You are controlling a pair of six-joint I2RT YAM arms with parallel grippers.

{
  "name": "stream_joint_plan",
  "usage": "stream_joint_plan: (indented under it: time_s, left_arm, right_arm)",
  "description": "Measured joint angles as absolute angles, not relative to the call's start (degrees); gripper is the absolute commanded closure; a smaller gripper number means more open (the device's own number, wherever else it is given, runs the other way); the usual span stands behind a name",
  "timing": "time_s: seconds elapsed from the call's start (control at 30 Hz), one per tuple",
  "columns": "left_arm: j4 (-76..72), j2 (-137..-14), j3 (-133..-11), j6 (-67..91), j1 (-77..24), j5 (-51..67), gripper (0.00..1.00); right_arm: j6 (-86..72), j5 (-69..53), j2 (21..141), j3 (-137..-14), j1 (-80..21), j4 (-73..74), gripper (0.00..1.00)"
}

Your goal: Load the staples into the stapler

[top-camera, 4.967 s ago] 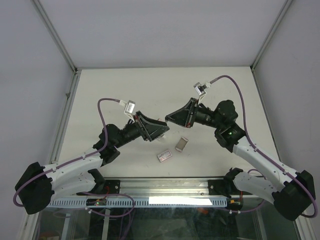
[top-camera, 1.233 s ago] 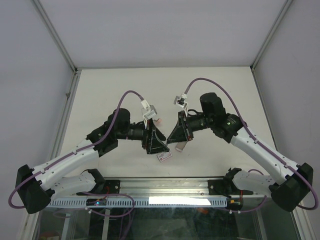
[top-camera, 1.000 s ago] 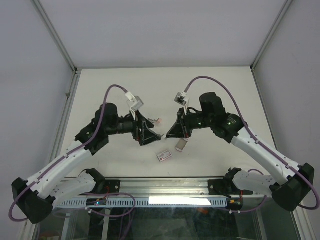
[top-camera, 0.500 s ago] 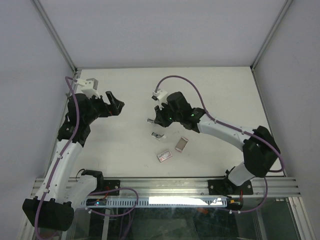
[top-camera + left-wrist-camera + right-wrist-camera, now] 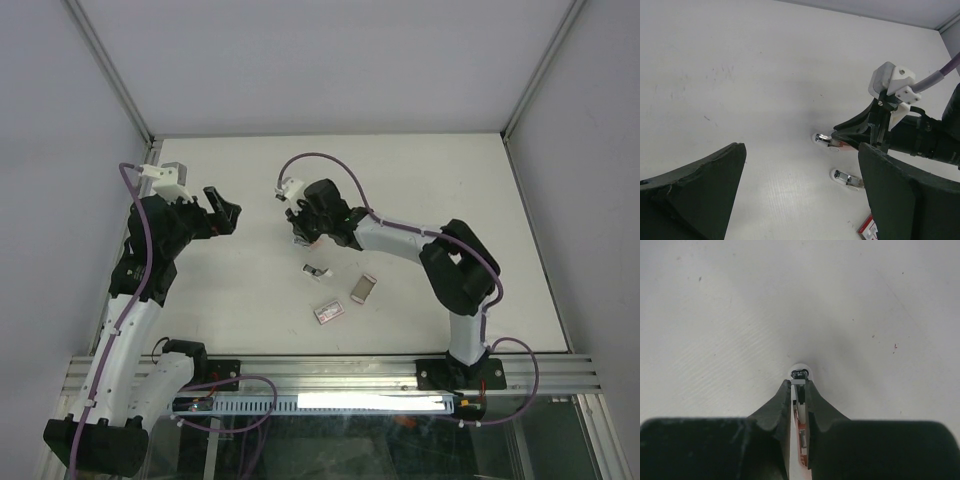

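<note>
Next I will lower my right gripper slightly to set the staples into the stapler and open its fingers to release, since the stapler lies just below.
The stapler, tiny, white and pale pink with a metal nose, lies just below my right gripper, which is shut on the staples. It sits low at the table surface, left of centre. In the left wrist view the stapler's nose pokes out from beneath the right gripper. My left gripper hangs wide open and holds nothing, well to the left, facing it. The staples show only as a small grey bar between the right gripper's fingertips.
A second small white-and-metal piece lies loose just in front of the right gripper. Nearer the front lie a flat red-and-white box and a grey-brown sleeve. The white table has frame rails along its sides.
Only the left gripper left the table's middle. The left arm swung far left and stands open. In the last half second the right arm stretched further left, over the stapler that lay just ahead of it.
</note>
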State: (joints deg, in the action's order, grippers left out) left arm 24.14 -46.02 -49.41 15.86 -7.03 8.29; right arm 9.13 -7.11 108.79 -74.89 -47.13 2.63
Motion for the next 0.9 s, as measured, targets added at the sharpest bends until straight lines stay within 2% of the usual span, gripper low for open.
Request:
stream_joint_plan:
  time_s: [0.9]
  left_arm:
    - [24.18,-46.11,-49.04,15.84,-5.26,7.94,0.01]
  right_arm:
    - [14.11,-7.97,115.46,-78.24,-47.07,2.44,0.97]
